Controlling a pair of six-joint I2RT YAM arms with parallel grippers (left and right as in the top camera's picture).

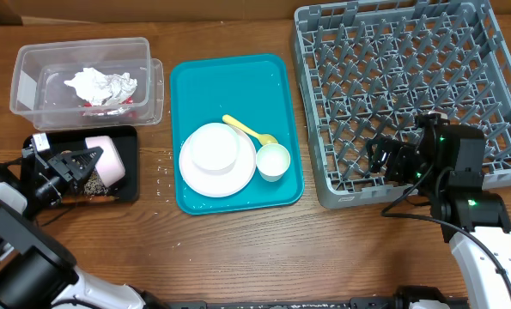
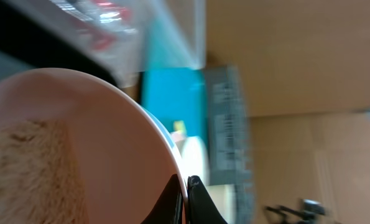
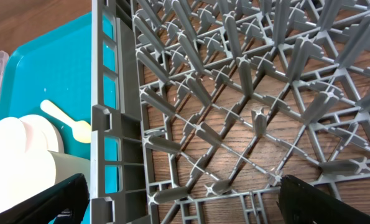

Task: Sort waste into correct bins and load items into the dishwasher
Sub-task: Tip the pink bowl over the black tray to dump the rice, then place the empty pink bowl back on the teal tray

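Note:
The teal tray's bare far end [image 1: 238, 84] [image 2: 172, 93] lies to my left gripper's right in the overhead view, so next I will empty the bowl, carry it across and release it.
My left gripper [image 1: 85, 160] is shut on the rim of the pale-pink bowl [image 1: 109, 157], which it holds tipped on its side over the black tray [image 1: 128, 184]. In the left wrist view the gripper [image 2: 186, 190] pinches the bowl's rim [image 2: 110, 143], and a brown lump [image 2: 29, 174] lies inside. Brown scraps [image 1: 92, 183] lie in the tray. The clear tub [image 1: 32, 86] holds a crumpled napkin [image 1: 102, 85] and a red wrapper [image 1: 126, 101]. My right gripper [image 1: 380, 160] hangs open and empty over the front left corner of the grey dish rack [image 1: 324, 184], [image 3: 185, 202].
On the teal tray [image 1: 191, 81] between the bins and the rack are a large plate [image 1: 195, 180] with a white bowl [image 1: 214, 149] on it, a small white cup [image 1: 272, 161] and a yellow spoon [image 1: 248, 129]. The rack's upright pegs [image 3: 234, 93] lie under my right gripper.

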